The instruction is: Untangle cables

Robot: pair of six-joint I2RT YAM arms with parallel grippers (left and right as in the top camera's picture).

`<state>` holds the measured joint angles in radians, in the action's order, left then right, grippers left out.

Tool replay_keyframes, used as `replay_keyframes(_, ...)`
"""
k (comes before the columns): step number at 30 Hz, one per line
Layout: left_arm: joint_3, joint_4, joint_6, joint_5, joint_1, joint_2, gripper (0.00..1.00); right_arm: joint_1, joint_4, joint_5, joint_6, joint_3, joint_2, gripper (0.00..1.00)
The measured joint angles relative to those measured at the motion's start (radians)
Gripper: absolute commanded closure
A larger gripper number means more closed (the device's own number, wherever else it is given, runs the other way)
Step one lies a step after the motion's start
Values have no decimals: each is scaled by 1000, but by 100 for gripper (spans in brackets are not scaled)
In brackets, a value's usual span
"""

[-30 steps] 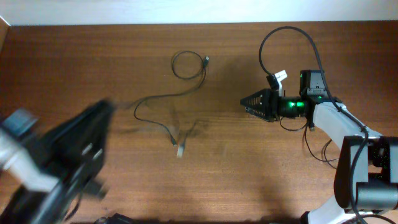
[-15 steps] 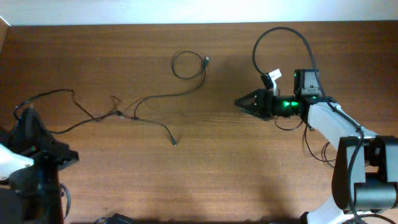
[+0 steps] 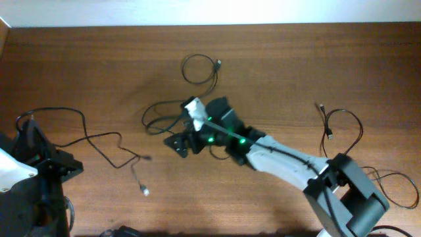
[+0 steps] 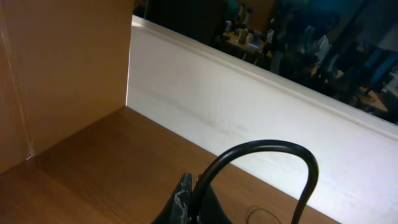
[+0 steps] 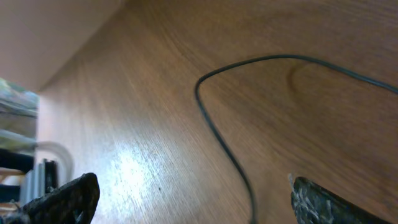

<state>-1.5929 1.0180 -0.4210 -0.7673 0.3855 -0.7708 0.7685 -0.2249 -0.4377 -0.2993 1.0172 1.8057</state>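
Observation:
The part of the middle cable (image 5: 214, 127) beside the cable's bend is still below the open fingers of my right gripper. My right gripper should lower them around that part.
A thin black cable (image 3: 99, 137) trails right from my left gripper (image 3: 29, 131) at the table's left edge and ends in a silvery plug (image 3: 143, 191). In the left wrist view my left gripper (image 4: 191, 186) is shut on this cable (image 4: 267, 144), which arches up out of the jaws. A second cable, with a small coil and plug (image 3: 218, 64), runs down to mid table. My right gripper (image 3: 179, 143) hovers open over it. In the right wrist view this strand (image 5: 214, 127) passes between the spread fingers (image 5: 329, 202). A third cable (image 3: 327, 122) lies looped at the right.
The wooden table (image 3: 296, 66) meets a white wall at the back. A wooden side panel (image 4: 56, 68) stands at the left. The right arm (image 3: 283, 158) stretches diagonally from the bottom right across the table's middle.
The right arm has swung from the table's right side to the middle, over the second cable. The held cable has pulled away leftward, its plug end now lower. A cable now shows at the right.

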Motion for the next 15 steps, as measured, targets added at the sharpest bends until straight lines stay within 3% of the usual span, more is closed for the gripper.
replay_keyframes(7, 0, 15, 0, 10, 0, 0, 100, 84, -155, 265, 0, 1, 94, 3)
replay_keyframes(10, 0, 14, 0, 27, 0, 0, 100, 84, -196, 289, 2, 1, 171, 58)
replay_keyframes(12, 0, 15, 0, 31, 0, 0, 100, 84, -211, 295, 3, 1, 181, 63)
replay_keyframes(13, 1, 15, 0, 31, 0, 0, 100, 84, -216, 296, 3, 1, 181, 91)
replay_keyframes(15, 9, 14, 0, 33, 0, 0, 99, 84, -217, 303, 7, 1, 181, 96)
